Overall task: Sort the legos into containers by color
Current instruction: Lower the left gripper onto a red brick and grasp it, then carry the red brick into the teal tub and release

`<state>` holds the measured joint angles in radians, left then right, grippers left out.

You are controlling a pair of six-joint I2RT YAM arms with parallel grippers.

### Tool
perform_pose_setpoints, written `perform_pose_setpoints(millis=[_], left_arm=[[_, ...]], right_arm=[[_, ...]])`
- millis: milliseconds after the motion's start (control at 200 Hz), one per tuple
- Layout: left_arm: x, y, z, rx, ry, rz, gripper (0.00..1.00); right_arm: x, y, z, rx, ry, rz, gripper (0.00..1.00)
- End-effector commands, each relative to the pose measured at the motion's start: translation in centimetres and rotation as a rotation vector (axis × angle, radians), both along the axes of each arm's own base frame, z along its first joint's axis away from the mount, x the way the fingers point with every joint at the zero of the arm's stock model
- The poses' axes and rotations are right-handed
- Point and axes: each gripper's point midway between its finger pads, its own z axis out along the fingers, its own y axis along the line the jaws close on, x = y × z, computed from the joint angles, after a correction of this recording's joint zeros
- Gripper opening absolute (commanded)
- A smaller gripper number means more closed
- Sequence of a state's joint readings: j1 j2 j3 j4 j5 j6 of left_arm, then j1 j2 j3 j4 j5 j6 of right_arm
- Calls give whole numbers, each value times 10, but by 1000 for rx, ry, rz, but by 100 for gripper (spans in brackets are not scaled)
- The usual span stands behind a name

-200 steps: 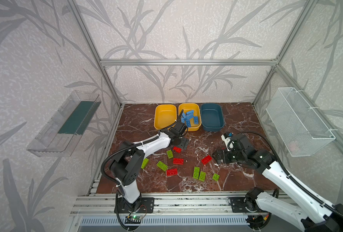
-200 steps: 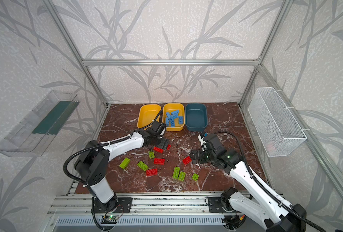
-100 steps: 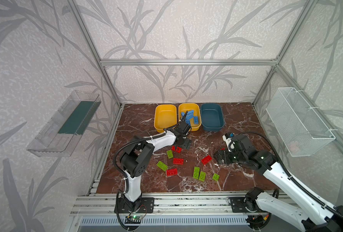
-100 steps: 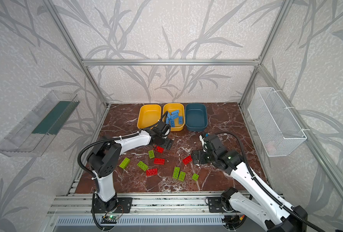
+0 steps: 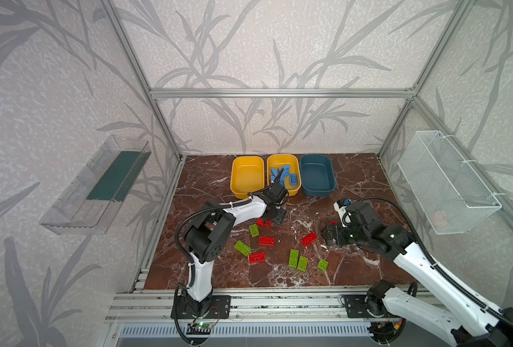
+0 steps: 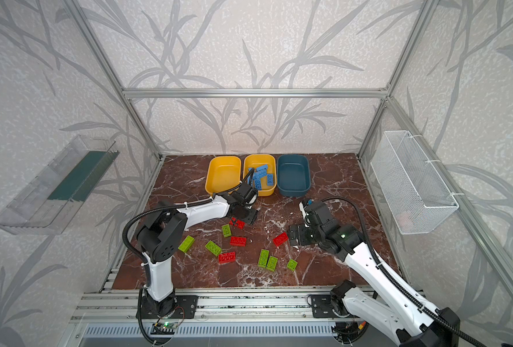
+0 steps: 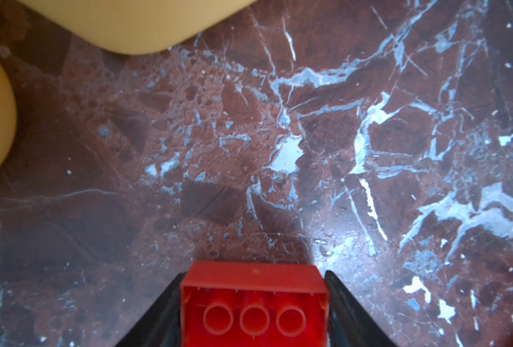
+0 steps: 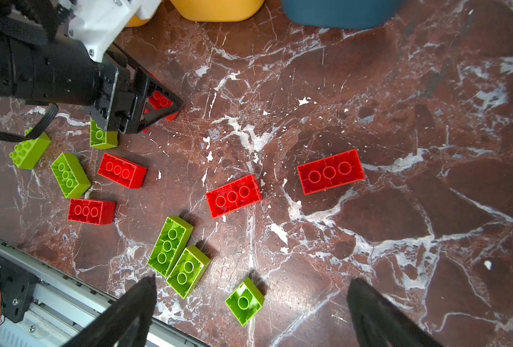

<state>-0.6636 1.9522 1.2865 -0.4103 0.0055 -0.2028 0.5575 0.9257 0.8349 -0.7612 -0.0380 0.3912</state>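
The red lego goes up and outward with my left gripper over the dark blue container (image 5: 316,175) next for release there, because that container is empty.
My left gripper (image 7: 254,274) is shut on a red lego (image 7: 253,303) lying underside up on the marble floor, just in front of the yellow containers (image 5: 233,180). In both top views that lego (image 5: 262,223) (image 6: 237,223) is hidden by the black fingers, and another red one shows beside them. The middle yellow container (image 5: 297,180) holds several blue legos (image 5: 282,175). The left yellow one and the dark blue container (image 5: 316,175) look empty. Red legos (image 8: 233,196) and green legos (image 8: 170,245) lie scattered on the floor. My right gripper (image 8: 252,281) hangs open above a small green lego (image 8: 244,301), holding nothing.
A clear plastic tray (image 5: 99,186) hangs on the left wall and a white wire basket (image 5: 447,186) on the right wall. Aluminium rails (image 5: 264,300) run along the front floor edge. Another red lego (image 8: 330,171) lies below my right arm.
My left gripper has moved a little to the right and down to the floor, with its fingers now around the red lego. The right arm has barely moved.
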Motion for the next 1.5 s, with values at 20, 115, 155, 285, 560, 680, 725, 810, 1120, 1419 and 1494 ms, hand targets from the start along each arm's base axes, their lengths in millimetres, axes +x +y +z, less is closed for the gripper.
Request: perform_pose_setpoints(millis=[20, 115, 155, 285, 560, 680, 725, 810, 1120, 1419, 1494], left_arm=[[-4, 1, -4, 28, 16, 1, 60], [-5, 0, -1, 34, 12, 3, 57], [-6, 0, 0, 37, 11, 7, 56], [-2, 2, 8, 44, 1, 38, 50], [21, -16, 53, -5, -47, 91, 47], [47, -40, 83, -55, -91, 87, 47], [57, -50, 93, -69, -104, 84, 47], [78, -72, 110, -122, -137, 77, 47], [164, -155, 133, -339, -348, 68, 47], [208, -200, 126, -536, -479, 58, 85], [207, -205, 135, -573, -489, 39, 97]], right_arm=[[-2, -4, 0, -15, -8, 3, 99], [-2, -4, 1, -10, -13, 1, 99], [-3, -4, 1, -8, -14, 0, 99], [-4, -5, 4, -2, -24, -5, 99], [-6, -7, 9, 32, -49, -29, 99], [-7, -9, 11, 46, -63, -43, 99], [-8, -9, 12, 54, -69, -48, 99], [-9, -11, 11, 65, -75, -60, 99], [-5, -14, 15, 86, -110, -93, 99], [1, -23, 18, 82, -122, -144, 99], [3, -26, 16, 72, -121, -161, 99]])
